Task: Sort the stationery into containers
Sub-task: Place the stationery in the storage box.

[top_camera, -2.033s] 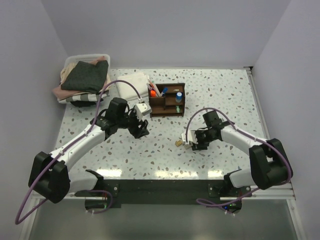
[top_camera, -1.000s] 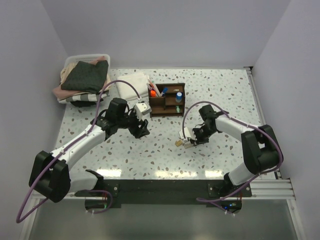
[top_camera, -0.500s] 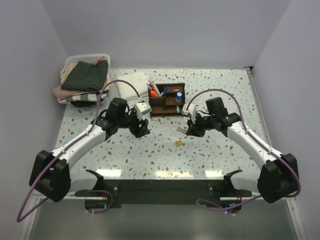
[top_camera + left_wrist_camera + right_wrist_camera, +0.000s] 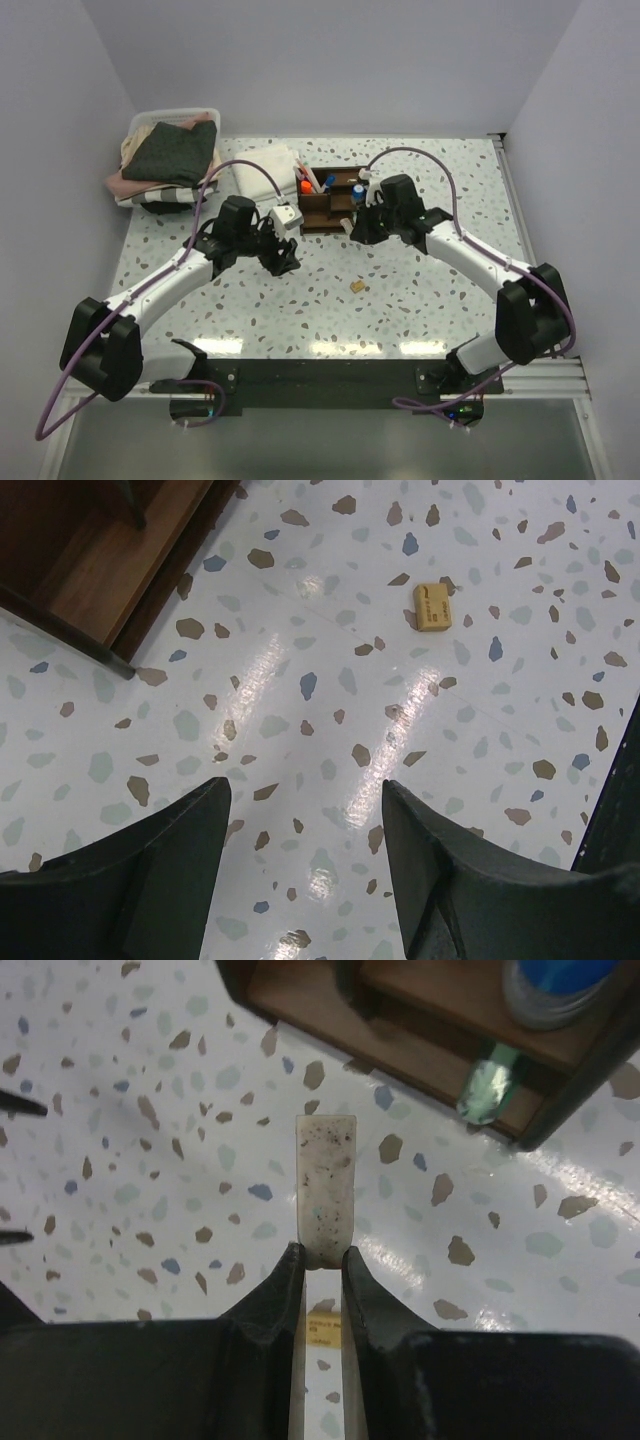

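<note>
Outward and turning square to the organiser (image 4: pixel 333 203), I will move my right gripper to the low slot beside the green bit and release, as that part of the organiser stands empty.
The dark brown organiser (image 4: pixel 333 203) stands at the back middle of the table, with pens, an orange highlighter (image 4: pixel 305 186) and a blue-capped jar (image 4: pixel 357 190) in it. My right gripper (image 4: pixel 358 226) hovers just in front of its right end, shut on a flat white speckled piece (image 4: pixel 326 1185). The right wrist view shows the organiser's corner (image 4: pixel 300 1000), a green bit (image 4: pixel 487 1085) and the jar's blue cap (image 4: pixel 550 985). A tan bit (image 4: pixel 357 286) lies alone on the table; it also shows in the left wrist view (image 4: pixel 431 607). My left gripper (image 4: pixel 305 800) is open and empty over bare table.
A white bin of folded clothes (image 4: pixel 170 150) sits at the back left, with a folded white cloth (image 4: pixel 262 168) between it and the organiser. The left gripper (image 4: pixel 285 258) is left of the organiser's front, whose corner shows in the left wrist view (image 4: pixel 100 550).
My right gripper closed on the white piece beside the tan bit, lifted it and carried it back and left to the organiser's front. The left arm has stayed still.
</note>
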You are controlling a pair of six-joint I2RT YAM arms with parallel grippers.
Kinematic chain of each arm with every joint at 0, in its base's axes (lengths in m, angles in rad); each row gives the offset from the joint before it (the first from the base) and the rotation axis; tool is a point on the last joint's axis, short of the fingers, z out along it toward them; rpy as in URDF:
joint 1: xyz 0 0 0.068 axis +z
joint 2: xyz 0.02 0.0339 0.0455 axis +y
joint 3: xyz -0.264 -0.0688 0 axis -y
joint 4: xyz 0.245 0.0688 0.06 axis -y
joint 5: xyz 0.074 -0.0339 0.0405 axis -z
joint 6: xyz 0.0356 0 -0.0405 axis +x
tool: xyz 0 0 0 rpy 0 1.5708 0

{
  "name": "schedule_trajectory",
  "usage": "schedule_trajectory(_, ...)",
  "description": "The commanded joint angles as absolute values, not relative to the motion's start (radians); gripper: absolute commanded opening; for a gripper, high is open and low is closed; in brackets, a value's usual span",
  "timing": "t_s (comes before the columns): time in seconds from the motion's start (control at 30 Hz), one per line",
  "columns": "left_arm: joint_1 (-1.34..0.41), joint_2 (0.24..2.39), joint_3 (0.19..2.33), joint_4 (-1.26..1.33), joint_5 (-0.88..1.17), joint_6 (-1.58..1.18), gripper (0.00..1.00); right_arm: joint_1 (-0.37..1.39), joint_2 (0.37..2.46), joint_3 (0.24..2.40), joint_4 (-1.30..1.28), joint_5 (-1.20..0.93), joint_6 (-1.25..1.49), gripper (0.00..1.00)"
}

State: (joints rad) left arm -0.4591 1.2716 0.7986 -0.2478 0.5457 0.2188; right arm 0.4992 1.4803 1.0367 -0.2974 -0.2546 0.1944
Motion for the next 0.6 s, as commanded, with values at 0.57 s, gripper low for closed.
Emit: schedule_trajectory(0.57, -0.443, 1.198, 0.744, -0.179, 0.549, 0.204, 0.67, 0.518, 1.664, 1.221, -0.376, 0.018, 0.477, 0.00)
